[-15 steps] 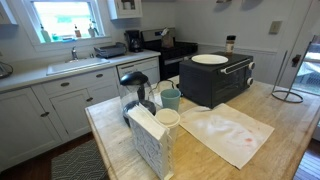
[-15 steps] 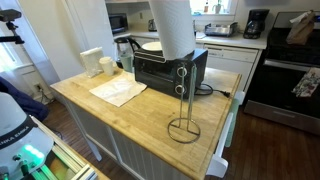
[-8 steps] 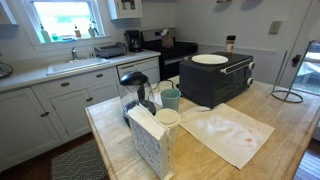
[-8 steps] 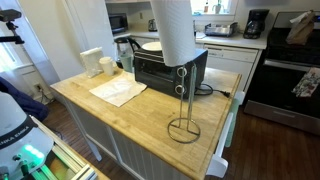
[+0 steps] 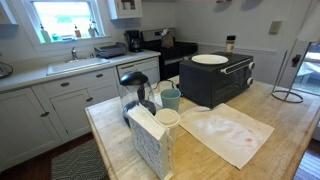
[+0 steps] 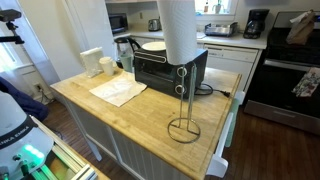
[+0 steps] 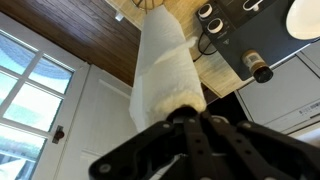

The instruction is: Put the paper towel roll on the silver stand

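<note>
Next, the gripper lowers the paper towel roll (image 6: 178,30) down over the silver stand's rod (image 6: 185,88) to release it, since the rod stands below my gripper and roll.
The paper towel roll (image 6: 178,30) is a thick white cylinder hanging upright in the air, above the silver stand (image 6: 183,108). The stand is a thin wire rod on a round ring base, on the wooden island beside the black toaster oven. The roll's lower end is a little above the rod's top. In the wrist view my gripper (image 7: 185,120) is shut on the roll's near end (image 7: 160,70). The gripper is out of frame in both exterior views. The stand also shows in an exterior view (image 5: 289,82) at the right edge; the roll's lower part does too.
A black toaster oven (image 6: 168,68) with a white plate (image 6: 153,46) on top stands just behind the stand. A flat white sheet (image 6: 118,91), a napkin box (image 5: 150,140), cups (image 5: 169,98) and a kettle (image 5: 134,85) sit on the island (image 6: 150,125).
The roll has shifted slightly sideways over the stand, staying at about the same height. Nothing else has moved.
</note>
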Robot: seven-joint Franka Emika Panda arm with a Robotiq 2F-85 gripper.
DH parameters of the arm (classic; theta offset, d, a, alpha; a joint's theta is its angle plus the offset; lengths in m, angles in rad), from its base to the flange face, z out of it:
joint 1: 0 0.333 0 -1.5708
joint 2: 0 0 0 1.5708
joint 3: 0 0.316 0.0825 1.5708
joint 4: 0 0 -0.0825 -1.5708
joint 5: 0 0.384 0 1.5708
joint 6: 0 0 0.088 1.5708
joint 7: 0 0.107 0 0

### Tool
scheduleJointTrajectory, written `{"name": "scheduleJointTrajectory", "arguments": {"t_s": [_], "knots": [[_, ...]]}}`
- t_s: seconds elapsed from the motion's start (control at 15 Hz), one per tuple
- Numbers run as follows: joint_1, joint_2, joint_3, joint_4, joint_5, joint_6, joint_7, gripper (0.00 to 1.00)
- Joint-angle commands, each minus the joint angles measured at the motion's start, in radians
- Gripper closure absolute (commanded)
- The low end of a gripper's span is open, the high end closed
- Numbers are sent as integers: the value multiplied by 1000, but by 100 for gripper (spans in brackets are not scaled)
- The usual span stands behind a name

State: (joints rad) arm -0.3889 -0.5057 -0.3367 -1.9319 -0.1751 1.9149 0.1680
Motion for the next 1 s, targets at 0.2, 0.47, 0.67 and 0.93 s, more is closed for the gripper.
{"name": "scheduleJointTrajectory", "arguments": {"t_s": [0.2, 0.47, 0.67, 0.93], "knots": [[11, 71, -43, 73, 53, -15, -49, 99], [11, 98, -58, 81, 73, -14, -62, 99], [6, 119, -62, 77, 74, -13, -65, 99], [4, 148, -69, 82, 76, -15, -65, 99]]}}
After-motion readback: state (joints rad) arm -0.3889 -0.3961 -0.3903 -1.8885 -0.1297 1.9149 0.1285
